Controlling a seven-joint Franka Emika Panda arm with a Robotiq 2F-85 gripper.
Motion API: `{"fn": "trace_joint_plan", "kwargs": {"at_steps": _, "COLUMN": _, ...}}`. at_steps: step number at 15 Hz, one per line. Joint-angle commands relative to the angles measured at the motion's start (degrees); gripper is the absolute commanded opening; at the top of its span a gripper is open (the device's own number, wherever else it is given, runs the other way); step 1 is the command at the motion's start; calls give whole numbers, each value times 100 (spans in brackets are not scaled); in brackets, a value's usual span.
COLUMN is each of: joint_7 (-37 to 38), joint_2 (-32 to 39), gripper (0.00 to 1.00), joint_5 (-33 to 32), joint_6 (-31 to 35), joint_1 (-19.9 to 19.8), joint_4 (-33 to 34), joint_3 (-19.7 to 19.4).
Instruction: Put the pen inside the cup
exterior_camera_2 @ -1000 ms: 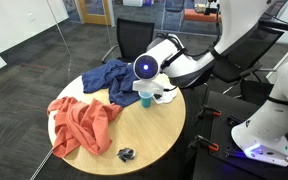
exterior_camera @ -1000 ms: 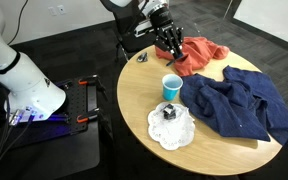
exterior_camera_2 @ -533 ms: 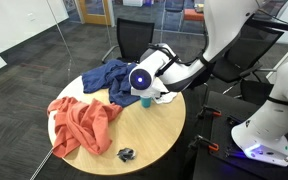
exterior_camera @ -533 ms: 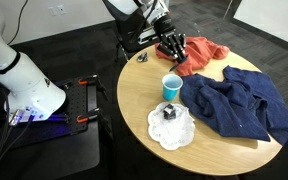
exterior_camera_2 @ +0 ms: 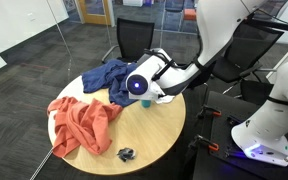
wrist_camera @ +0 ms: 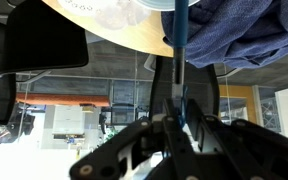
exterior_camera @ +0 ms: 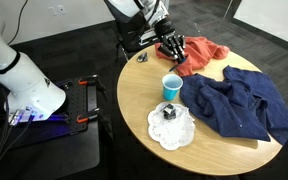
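The gripper moves down toward the blue cup and releases the pen inside the cup's opening (wrist_camera: pixel 158 3) next. That opening lies below it and the pen's tip points there.
A light blue cup (exterior_camera: pixel 171 87) stands upright near the middle of the round wooden table (exterior_camera: pixel 139 95); in an exterior view it (exterior_camera_2: pixel 146 99) is partly hidden behind the arm's wrist. My gripper (exterior_camera: pixel 172 48) hangs above the far table edge by the red cloth, up and behind the cup. In the wrist view the gripper (wrist_camera: pixel 180 100) is shut on a thin blue pen (wrist_camera: pixel 178 45), whose tip points toward the cup at the top edge of the picture. The pen is plain to see in exterior view 1, but hidden behind the wrist in exterior view 2.
A white doily (exterior_camera: pixel 172 128) with a small black object (exterior_camera: pixel 170 112) lies in front of the cup. A dark blue cloth (exterior_camera: pixel 239 100) and a red cloth (exterior_camera: pixel 206 55) cover much of the table. Another small dark item (exterior_camera_2: pixel 125 153) lies near the table edge.
The gripper with the pen has shifted slightly; the arm's wrist has moved a little lower and sideways over the table. The cup and cloths have not moved.
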Motion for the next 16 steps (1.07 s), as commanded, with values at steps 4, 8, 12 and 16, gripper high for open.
{"fn": "trace_joint_plan", "kwargs": {"at_steps": 4, "joint_7": 430, "joint_2": 345, "gripper": 4, "joint_5": -121, "joint_6": -1621, "joint_1": 218, "joint_4": 280, "joint_3": 126}}
{"fn": "trace_joint_plan", "kwargs": {"at_steps": 8, "joint_7": 528, "joint_2": 617, "gripper": 4, "joint_5": -107, "joint_6": -2254, "joint_1": 283, "joint_4": 494, "joint_3": 241}}
{"fn": "trace_joint_plan", "kwargs": {"at_steps": 12, "joint_7": 643, "joint_2": 823, "gripper": 4, "joint_5": -286, "joint_6": -2398, "joint_1": 297, "joint_4": 657, "joint_3": 297}}
{"fn": "trace_joint_plan", "kwargs": {"at_steps": 16, "joint_7": 851, "joint_2": 897, "gripper": 4, "joint_5": -772, "joint_6": -2272, "joint_1": 281, "joint_4": 616, "joint_3": 319}}
